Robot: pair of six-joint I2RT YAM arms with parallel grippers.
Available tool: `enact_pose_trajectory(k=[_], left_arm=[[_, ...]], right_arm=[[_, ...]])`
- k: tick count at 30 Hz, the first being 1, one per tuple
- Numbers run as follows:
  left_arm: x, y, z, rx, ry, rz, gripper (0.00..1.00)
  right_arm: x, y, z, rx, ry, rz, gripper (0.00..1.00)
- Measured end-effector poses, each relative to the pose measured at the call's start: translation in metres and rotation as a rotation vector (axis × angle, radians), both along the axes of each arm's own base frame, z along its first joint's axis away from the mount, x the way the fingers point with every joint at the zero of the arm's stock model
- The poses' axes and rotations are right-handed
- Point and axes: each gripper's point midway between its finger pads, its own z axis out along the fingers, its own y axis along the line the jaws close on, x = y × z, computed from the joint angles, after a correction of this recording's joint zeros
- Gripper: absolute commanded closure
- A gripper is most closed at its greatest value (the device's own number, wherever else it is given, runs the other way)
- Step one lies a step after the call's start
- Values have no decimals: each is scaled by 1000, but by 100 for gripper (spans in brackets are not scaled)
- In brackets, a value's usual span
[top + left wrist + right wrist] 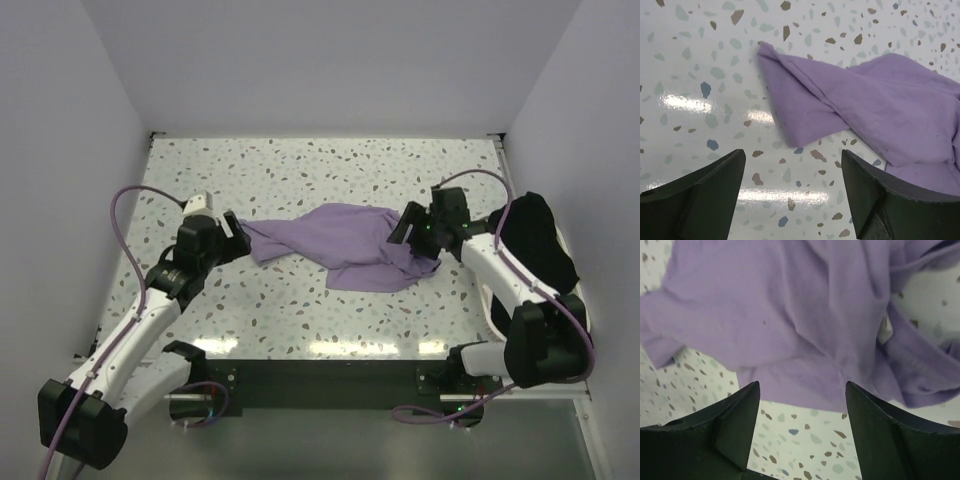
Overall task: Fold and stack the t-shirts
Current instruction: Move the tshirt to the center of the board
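I should next move my right gripper back and to the left in the top view, then go down onto the purple t-shirt's near corner (331,285) (748,384), because it sticks out onto bare table.
A crumpled purple t-shirt (345,245) lies in the middle of the speckled table. My left gripper (234,232) is open and empty, just left of the shirt's left tip; in the left wrist view the shirt (875,100) lies beyond the open fingers (710,190). My right gripper (404,226) is open and empty, at the shirt's right edge; in the right wrist view the purple cloth (790,320) spreads just ahead of the fingers (875,425). A black garment (535,240) lies heaped at the table's right edge.
White walls close in the table on the left, back and right. The table's near edge has a black rail (330,375) between the arm bases. Purple cables (125,220) loop off both arms.
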Motion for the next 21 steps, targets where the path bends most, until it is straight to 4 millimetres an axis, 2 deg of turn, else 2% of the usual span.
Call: enact_pose_trajectory(k=[3,5,7,11,14,17,21], left_arm=[[-5,0,-22,-21,57,27,19],[-7,0,-30,-34,82,43,19],[-6,-1,-36,-51,98,59,20],[3,-6,-43,-74,112,76,20],[8,-9,-53,-79,134,79,21],[12,-11,-60,-81,152,83,21],[15,-12,-66,-76,166,86,21]], right_arm=[[-34,16,-16,-52,1,44,28],[-49,27,-13,-60,-48,64,29],[-62,30,-10,-46,-96,54,31],[-77,17,-21,-43,-119,-18,33],[-85,20,-40,-79,-80,-10,35],[-90,37,-57,-127,-52,46,35],[-97,74,-69,-241,-60,167,35]])
